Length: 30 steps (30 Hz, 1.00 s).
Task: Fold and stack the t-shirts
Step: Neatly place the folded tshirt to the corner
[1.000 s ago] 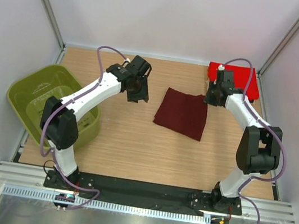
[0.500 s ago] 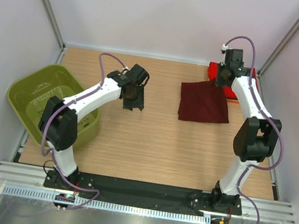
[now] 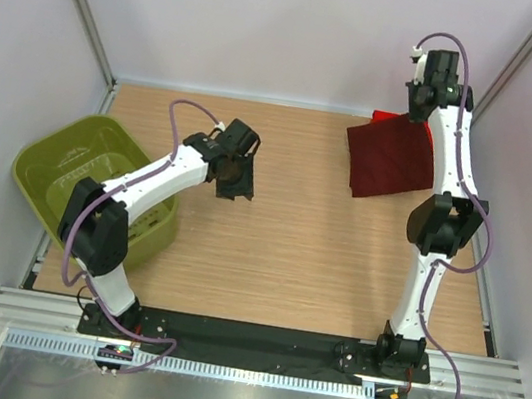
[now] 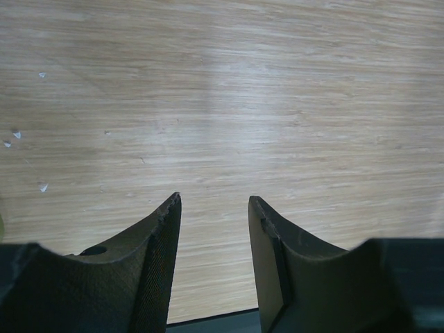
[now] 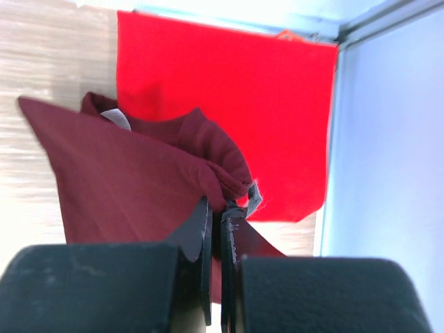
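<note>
My right gripper will next take the maroon t-shirt (image 3: 390,159) away from my base toward the side, and then down onto the red t-shirt's far corner.
My right gripper (image 3: 424,111) is raised high at the back right, shut on an edge of the folded dark maroon t-shirt (image 3: 390,159). The shirt hangs from it, lifted off the table. In the right wrist view the gripper (image 5: 223,208) pinches the maroon t-shirt (image 5: 132,187) above the folded bright red t-shirt (image 5: 236,90), which lies flat in the back right corner. Only a corner of the red t-shirt (image 3: 384,119) shows in the top view. My left gripper (image 3: 236,181) is open and empty over bare wood at centre-left; the left wrist view shows its gripper (image 4: 213,201) with only table beneath.
An olive-green plastic basket (image 3: 64,163) stands at the left edge of the table beside the left arm. White walls with metal frame posts (image 3: 510,66) close in the back and sides. The right wall (image 5: 388,152) is close to the red shirt.
My right gripper rose and moved toward the back right corner, carrying the maroon t-shirt off the table toward the red one. My left gripper drifted slightly toward me.
</note>
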Motion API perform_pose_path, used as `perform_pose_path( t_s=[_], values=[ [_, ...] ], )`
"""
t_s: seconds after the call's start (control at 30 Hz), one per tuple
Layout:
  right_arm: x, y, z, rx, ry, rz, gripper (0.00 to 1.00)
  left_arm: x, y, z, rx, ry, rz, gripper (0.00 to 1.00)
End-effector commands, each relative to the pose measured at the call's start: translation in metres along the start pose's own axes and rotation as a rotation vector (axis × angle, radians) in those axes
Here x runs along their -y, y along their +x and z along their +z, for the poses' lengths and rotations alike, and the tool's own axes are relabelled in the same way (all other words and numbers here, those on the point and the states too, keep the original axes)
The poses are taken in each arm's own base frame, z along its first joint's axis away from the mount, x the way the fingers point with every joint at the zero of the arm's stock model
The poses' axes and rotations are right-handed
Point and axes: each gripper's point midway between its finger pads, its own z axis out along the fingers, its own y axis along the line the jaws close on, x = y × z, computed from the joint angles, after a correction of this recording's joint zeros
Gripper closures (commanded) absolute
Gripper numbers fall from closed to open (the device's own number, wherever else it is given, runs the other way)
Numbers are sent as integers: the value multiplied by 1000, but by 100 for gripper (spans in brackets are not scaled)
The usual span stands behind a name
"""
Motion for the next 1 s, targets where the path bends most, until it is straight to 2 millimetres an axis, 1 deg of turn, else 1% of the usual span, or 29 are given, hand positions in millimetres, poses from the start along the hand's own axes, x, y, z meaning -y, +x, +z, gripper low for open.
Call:
perform_pose_path(
  t_s=[0.0,0.03,0.07,0.1,0.13,0.2,0.23,0.3,0.33,0.37,0.43,0.47,0.5,0.53,0.6,0.63,0.67,0.7,0.73,0.77,0.8,0.83,0.87,0.9,0.93,0.97],
  values=[
    [24,-28,-20,80,53,-34,99,7,-5,-8,36,40,-19,55],
    [30,-37,-26,110,74,-38,99,7,-4,-8,34,40,-21,55],
    [36,-42,-28,121,99,-58,99,8,-3,-9,34,42,-21,55],
    [37,-48,-28,142,105,-55,99,10,-3,-10,35,46,-25,55],
    [60,-44,-27,142,129,-24,99,10,-2,-9,31,46,-25,55],
    [70,-48,-30,166,127,-3,99,13,-2,-10,32,50,-18,54],
    [78,-51,-26,189,123,13,99,14,-2,-10,30,48,-20,54],
    [85,-53,-20,205,131,17,99,15,0,-8,28,41,-13,54],
    [87,-54,-10,213,128,25,99,14,1,-7,25,35,-16,54],
    [96,-59,-5,248,129,42,99,13,2,-5,22,27,-14,54],
    [106,-63,8,287,125,93,99,15,5,-2,16,24,-10,54],
    [120,-65,20,322,132,124,99,14,6,1,15,13,-12,54],
    [124,-65,29,338,133,133,99,15,9,3,10,8,-6,54],
    [128,-70,45,381,139,146,99,16,11,4,6,7,-1,54],
    [129,-65,72,391,136,139,99,16,13,10,0,-7,-1,54],
    [131,-69,78,413,149,139,99,18,14,10,-1,-7,3,54],
    [130,-63,100,421,151,154,99,19,15,12,-4,-8,7,54],
    [135,-56,111,418,150,181,99,20,17,15,-10,-14,8,54],
    [136,-51,120,416,145,196,99,21,18,16,-12,-17,11,54],
    [140,-53,125,444,151,226,99,22,20,16,-14,-18,16,54],
    [139,-46,138,445,143,240,99,23,21,17,-15,-23,24,54],
    [140,-42,146,448,138,249,99,22,21,18,-13,-31,27,54],
    [136,-47,149,479,113,240,99,23,23,18,-13,-36,32,54],
    [133,-44,158,481,106,259,99,21,25,19,-21,-45,35,54],
    [134,-51,156,512,102,268,96,22,24,19,-16,-48,35,54],
    [135,-52,156,520,110,278,87,23,25,19,-18,-47,39,54]
  ],
)
